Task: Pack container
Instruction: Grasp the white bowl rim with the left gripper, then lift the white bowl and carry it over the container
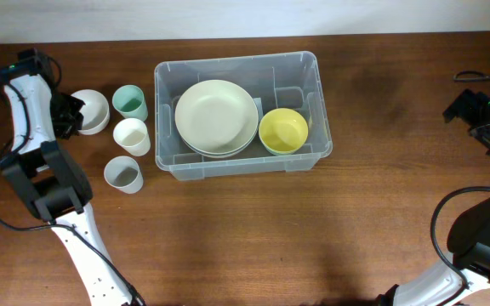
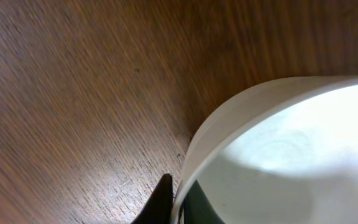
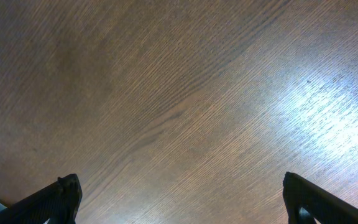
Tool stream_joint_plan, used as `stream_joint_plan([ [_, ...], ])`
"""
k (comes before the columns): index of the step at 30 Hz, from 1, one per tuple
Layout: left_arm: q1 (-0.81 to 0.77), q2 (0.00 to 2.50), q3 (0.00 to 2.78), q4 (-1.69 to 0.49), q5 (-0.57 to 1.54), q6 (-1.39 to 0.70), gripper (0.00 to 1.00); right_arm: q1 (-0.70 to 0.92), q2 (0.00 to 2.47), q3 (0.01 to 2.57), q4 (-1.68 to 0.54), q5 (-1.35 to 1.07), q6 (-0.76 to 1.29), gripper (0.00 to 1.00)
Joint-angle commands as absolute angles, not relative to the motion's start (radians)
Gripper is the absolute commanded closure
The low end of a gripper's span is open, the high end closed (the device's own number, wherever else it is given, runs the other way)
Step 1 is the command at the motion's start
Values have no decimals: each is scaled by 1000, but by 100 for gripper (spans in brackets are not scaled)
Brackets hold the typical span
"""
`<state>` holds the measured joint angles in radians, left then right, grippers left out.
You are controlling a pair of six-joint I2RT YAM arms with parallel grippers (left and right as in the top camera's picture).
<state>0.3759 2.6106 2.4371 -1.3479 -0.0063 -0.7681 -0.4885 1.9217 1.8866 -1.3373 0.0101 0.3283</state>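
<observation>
The yellow bowl (image 1: 282, 131) is empty, so my left gripper should move the white bowl (image 1: 92, 110) up, to the right in the overhead view, then down into the yellow bowl, and then let go of it.
The clear plastic container (image 1: 238, 161) stands at the table's middle. It holds stacked cream plates (image 1: 216, 116) and a yellow bowl (image 1: 282, 131). A white bowl (image 1: 92, 110) sits at the far left. My left gripper (image 1: 72, 113) is shut on its rim; in the left wrist view the rim (image 2: 229, 118) runs between the two fingers (image 2: 179, 202). A green cup (image 1: 130, 102), a white cup (image 1: 131, 135) and a grey cup (image 1: 123, 173) stand left of the container. My right gripper (image 3: 179, 199) is open and empty over bare wood at the far right (image 1: 475, 108).
The three cups stand close together between the white bowl and the container's left wall. Both arms' cables lie at the table's left and right edges.
</observation>
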Motion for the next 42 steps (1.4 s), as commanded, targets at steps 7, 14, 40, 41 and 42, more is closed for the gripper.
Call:
stream_joint_plan([
  [7, 438, 2618, 2445, -1350, -21, -770, 99, -491, 1908, 1883, -1338, 12, 322, 1],
  [14, 459, 2618, 2605, -1365, 52, -770, 99, -491, 1908, 1883, -1338, 12, 322, 1],
  [40, 32, 2537, 3140, -1653, 363, -375, 99, -491, 1908, 1883, -1338, 12, 322, 1],
  [41, 2, 2537, 3140, -1659, 363, -361, 99, -491, 1908, 1883, -1338, 12, 322, 1],
  [42, -33, 2537, 3140, -1666, 363, -347, 99, -491, 1908, 1883, -1338, 12, 322, 1],
])
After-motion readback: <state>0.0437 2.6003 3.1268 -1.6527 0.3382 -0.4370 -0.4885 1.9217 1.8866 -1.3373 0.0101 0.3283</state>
